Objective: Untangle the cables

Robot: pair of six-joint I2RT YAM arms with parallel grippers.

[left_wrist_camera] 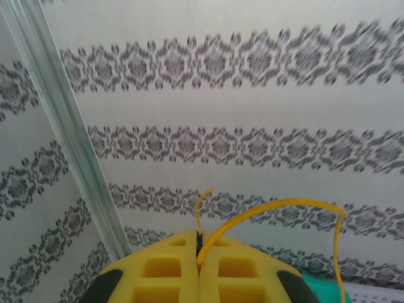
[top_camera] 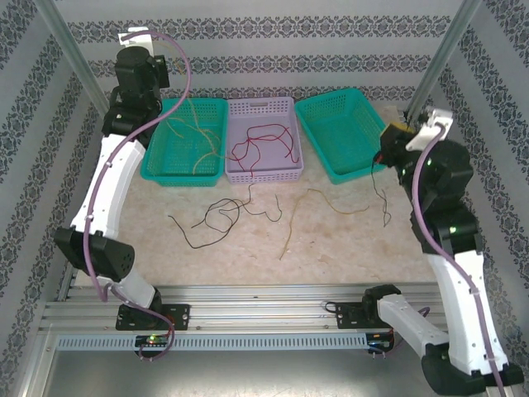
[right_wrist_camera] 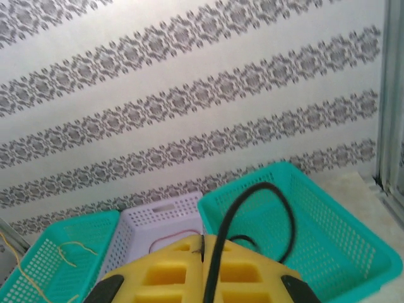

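The black cable hangs outside the empty teal basket (top_camera: 344,131) (right_wrist_camera: 322,233), so the robot's right gripper will next move outward over that basket, then down to let go of the cable.
My left gripper (left_wrist_camera: 199,243) is shut on a yellow cable (left_wrist_camera: 278,205) that arches out of the jaws and drops to the right. It is raised high at the back left (top_camera: 136,41), above the left teal basket (top_camera: 157,169), which holds more yellow cable (top_camera: 194,136). My right gripper (right_wrist_camera: 203,243) is shut on a black cable (right_wrist_camera: 252,189) that loops over the right teal basket (right_wrist_camera: 341,221). From the right gripper (top_camera: 395,132) that black cable (top_camera: 384,198) hangs to the table. Red cable (top_camera: 264,145) lies in the purple basket (top_camera: 260,106).
On the table in front of the baskets lie a tangled black cable (top_camera: 215,219) and a loose yellow cable (top_camera: 318,203). The right teal basket (top_camera: 343,136) stands beside the right gripper. Metal frame posts (left_wrist_camera: 69,145) rise at the back corners against patterned walls.
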